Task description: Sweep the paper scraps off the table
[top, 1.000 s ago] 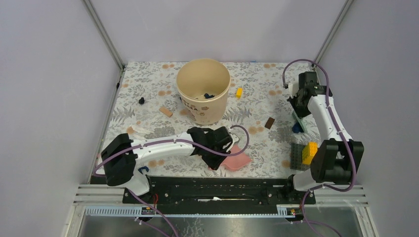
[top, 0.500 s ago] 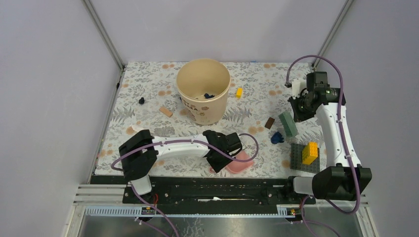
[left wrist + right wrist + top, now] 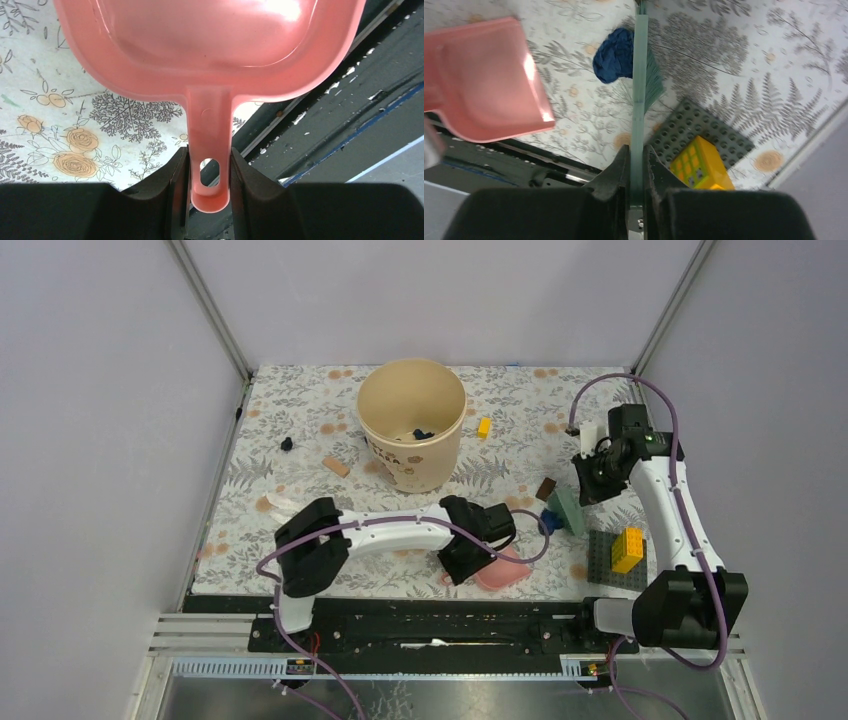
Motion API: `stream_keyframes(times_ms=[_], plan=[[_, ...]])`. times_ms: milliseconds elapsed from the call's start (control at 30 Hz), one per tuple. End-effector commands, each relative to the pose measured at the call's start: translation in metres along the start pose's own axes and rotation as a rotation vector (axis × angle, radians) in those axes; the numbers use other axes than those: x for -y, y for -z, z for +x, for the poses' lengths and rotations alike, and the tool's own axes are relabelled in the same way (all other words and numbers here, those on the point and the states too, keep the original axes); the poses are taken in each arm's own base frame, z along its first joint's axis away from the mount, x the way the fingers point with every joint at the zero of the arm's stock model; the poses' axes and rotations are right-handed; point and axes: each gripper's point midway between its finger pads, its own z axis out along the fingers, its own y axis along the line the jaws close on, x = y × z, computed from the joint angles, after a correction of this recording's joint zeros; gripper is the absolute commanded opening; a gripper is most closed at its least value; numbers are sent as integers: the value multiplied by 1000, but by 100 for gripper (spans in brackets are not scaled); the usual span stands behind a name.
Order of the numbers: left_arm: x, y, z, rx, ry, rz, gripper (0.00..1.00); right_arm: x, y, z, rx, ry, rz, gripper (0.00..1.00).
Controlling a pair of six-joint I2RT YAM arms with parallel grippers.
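The dark blue paper scrap [image 3: 550, 521] is outside the pan. My left gripper needs to move the pink dustpan [image 3: 503, 571] gently a little toward the scrap next, then let go of the handle.
My left gripper [image 3: 470, 552] is shut on the handle of the pink dustpan [image 3: 503, 571], which lies at the table's [image 3: 300, 410] front edge. In the left wrist view the handle [image 3: 210, 165] sits between my fingers and the pan [image 3: 210, 45] looks empty. My right gripper [image 3: 592, 478] is shut on a green brush [image 3: 566, 508], its bristles against a dark blue paper scrap [image 3: 550, 521]. In the right wrist view the scrap [image 3: 614, 55] lies left of the brush [image 3: 640, 90], a short way from the dustpan [image 3: 479, 80]. A black scrap [image 3: 287, 444] lies far left.
A beige cup [image 3: 411, 425] with dark scraps inside stands at the back middle. A brown block [image 3: 546, 489], a tan block [image 3: 336, 466] and a yellow brick [image 3: 484, 426] lie loose. A dark grey baseplate [image 3: 606, 560] with a yellow brick [image 3: 627, 548] sits front right.
My left gripper has carried the dustpan to the right along the front edge. My right gripper has swept the brush and the blue scrap leftward, toward the dustpan.
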Motion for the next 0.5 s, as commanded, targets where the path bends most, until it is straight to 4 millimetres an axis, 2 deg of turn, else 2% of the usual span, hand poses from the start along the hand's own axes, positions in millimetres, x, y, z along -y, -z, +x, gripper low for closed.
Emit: stream_keyframes(times_ms=[0, 133, 267, 400, 467], plan=[[2, -3, 0, -61, -34, 0, 0, -41, 0, -11, 87, -15, -187, 0], [3, -10, -11, -56, -38, -2, 0, -64, 6, -6, 82, 5, -280, 0], [4, -12, -22, -42, -37, -7, 0, -92, 23, -2, 87, 47, -400, 0], [-1, -14, -26, -8, -24, -37, 0, -96, 44, -4, 117, 67, -400, 0], [-6, -13, -30, 32, -8, -67, 12, -94, 51, -7, 128, 82, -384, 0]])
